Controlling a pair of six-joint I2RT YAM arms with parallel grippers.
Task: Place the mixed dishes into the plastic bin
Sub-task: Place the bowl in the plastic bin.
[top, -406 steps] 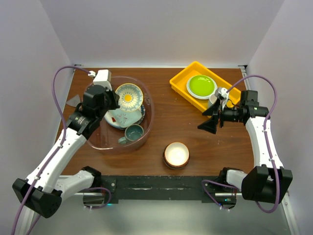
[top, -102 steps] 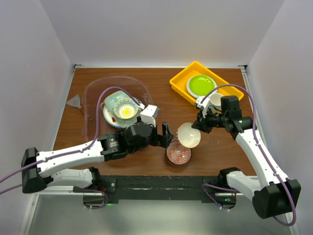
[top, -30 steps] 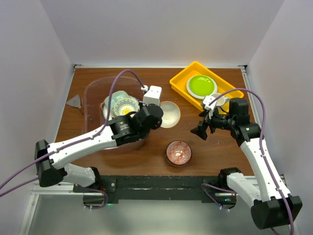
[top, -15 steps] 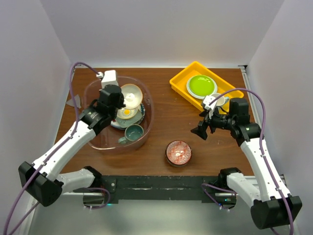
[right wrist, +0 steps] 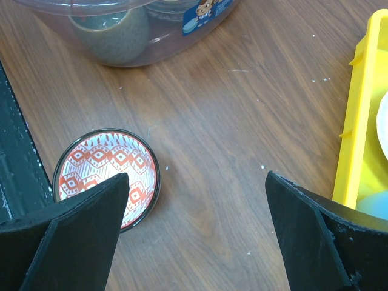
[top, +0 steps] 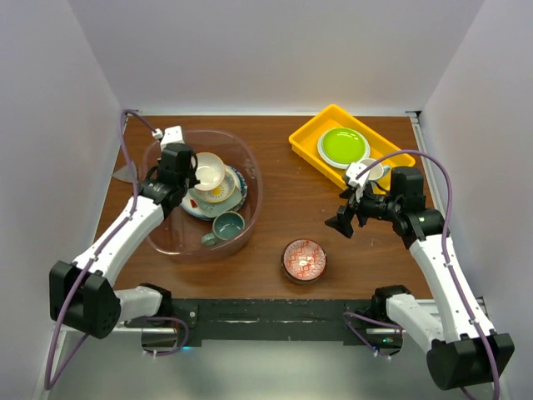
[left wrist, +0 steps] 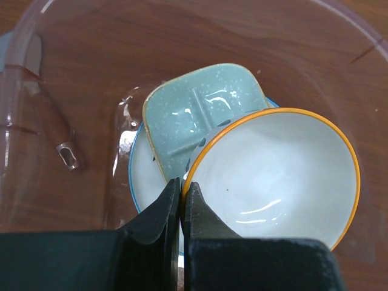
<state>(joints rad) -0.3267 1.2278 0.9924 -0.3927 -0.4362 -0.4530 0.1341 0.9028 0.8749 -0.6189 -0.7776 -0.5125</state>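
The left gripper lowers the white bowl next until it nests in a yellow-edged bowl on the stacked dishes (top: pixel 218 190), then opens.
My left gripper (top: pixel 194 172) is shut on the rim of a white bowl with an orange edge (top: pixel 209 171), holding it inside the plastic bin (top: pixel 254 193). In the left wrist view the jaws (left wrist: pixel 182 185) pinch that bowl (left wrist: pixel 279 176) above a pale mint squarish dish (left wrist: pixel 200 115) lying on a blue-rimmed plate (left wrist: pixel 140 188). A teal mug (top: pixel 226 227) stands in the bin's near part. A small red-patterned bowl (top: pixel 303 259) sits on the table near the front edge. My right gripper (top: pixel 346 218) hangs open above the table, right of that bowl (right wrist: pixel 103 170).
A yellow tray (top: pixel 306 133) at the back right holds a lime-green plate (top: pixel 343 145), with a small white cup (top: pixel 372 171) beside it. The tray's edge (right wrist: pixel 357 121) shows at the right of the right wrist view. A small grey piece (top: pixel 125 172) lies left of the bin.
My left arm swung the white bowl from the middle of the table leftward into the bin and has shifted it a little further left. The right arm has moved slightly.
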